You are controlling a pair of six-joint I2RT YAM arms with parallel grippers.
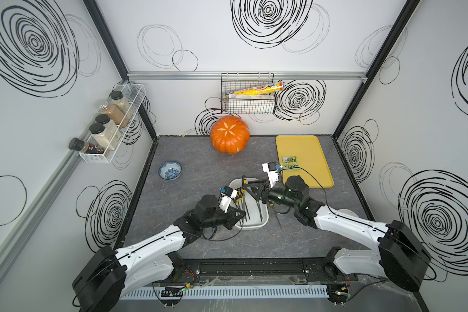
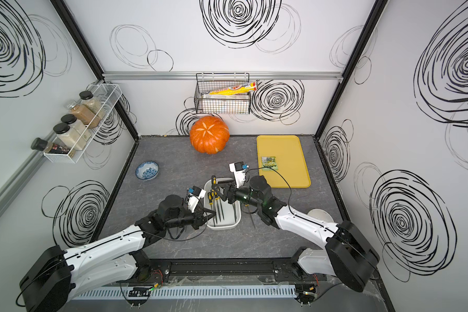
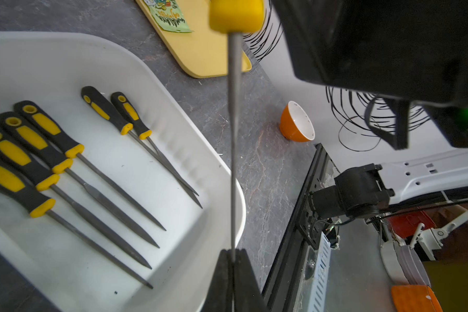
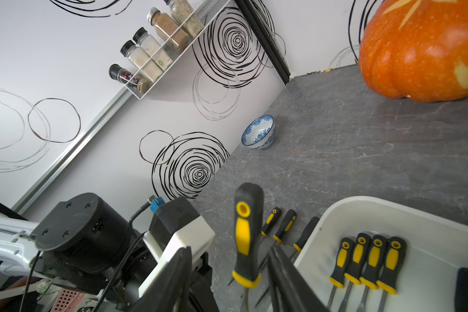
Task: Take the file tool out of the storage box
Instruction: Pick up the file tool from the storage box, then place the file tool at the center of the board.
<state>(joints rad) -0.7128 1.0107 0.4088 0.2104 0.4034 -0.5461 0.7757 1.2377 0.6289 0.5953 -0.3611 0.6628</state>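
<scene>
My left gripper lowers off the box to the tabletop past the lying files next and releases the file's tip, the file raised above the box's rim.
The storage box (image 1: 250, 226) (image 2: 222, 226) is a white tub at the table's centre with several black-and-yellow files inside (image 3: 46, 162). One file tool (image 3: 234, 135) is lifted above the box's rim (image 3: 173, 89). My left gripper (image 3: 232, 259) is shut on the tip of its grey shaft. Its handle (image 4: 247, 232) stands between the spread fingers of my right gripper (image 4: 230, 278), which is open with gaps on both sides. In both top views the handle (image 1: 244, 180) (image 2: 214, 179) pokes up at the box's far end, between my left gripper (image 1: 243, 214) and right gripper (image 1: 247, 189).
More files (image 4: 284, 225) lie on the table beside the box, and one (image 1: 279, 220) lies to its right. A pumpkin (image 1: 229, 138), a yellow tray (image 1: 303, 151) with a green packet (image 1: 289, 163), a blue bowl (image 1: 170, 170) and an orange bowl (image 3: 296, 123) stand around.
</scene>
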